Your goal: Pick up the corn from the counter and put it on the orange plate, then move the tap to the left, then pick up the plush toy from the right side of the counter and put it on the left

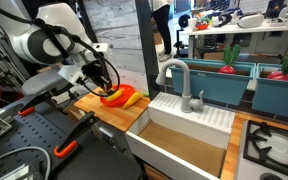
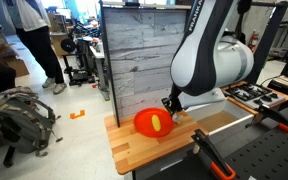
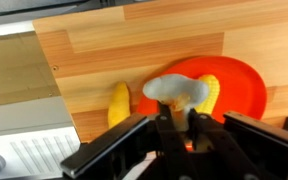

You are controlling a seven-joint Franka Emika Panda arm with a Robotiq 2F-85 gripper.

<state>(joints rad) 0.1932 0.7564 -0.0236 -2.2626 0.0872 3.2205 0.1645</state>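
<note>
Bare wood at the counter's end (image 3: 285, 72) has room for the plush toy, so my gripper should next go past the orange plate, away from the sink, and down there.
My gripper (image 3: 174, 118) is shut on the plush toy (image 3: 176, 90), a small cream-beige lump, and holds it just above the wooden counter at the edge of the orange plate (image 3: 246, 85). The corn (image 3: 209, 92), a short bright-yellow cob, lies on the plate. In both exterior views the gripper (image 1: 106, 80) (image 2: 172, 108) hangs at the edge of the plate (image 1: 110, 99) (image 2: 144, 126), and the corn (image 2: 157, 124) shows in its middle. The grey gooseneck tap (image 1: 176, 72) stands behind the sink with its small lever (image 1: 197, 100) beside it.
A longer orange-yellow tapered piece (image 3: 119, 103) (image 1: 132, 98) lies on the counter beside the plate. A white sink (image 1: 189, 135) sits next to the wooden counter (image 2: 134, 148). A stove top (image 1: 274, 145) is beyond the sink. A grey plank wall (image 2: 134, 60) backs the counter.
</note>
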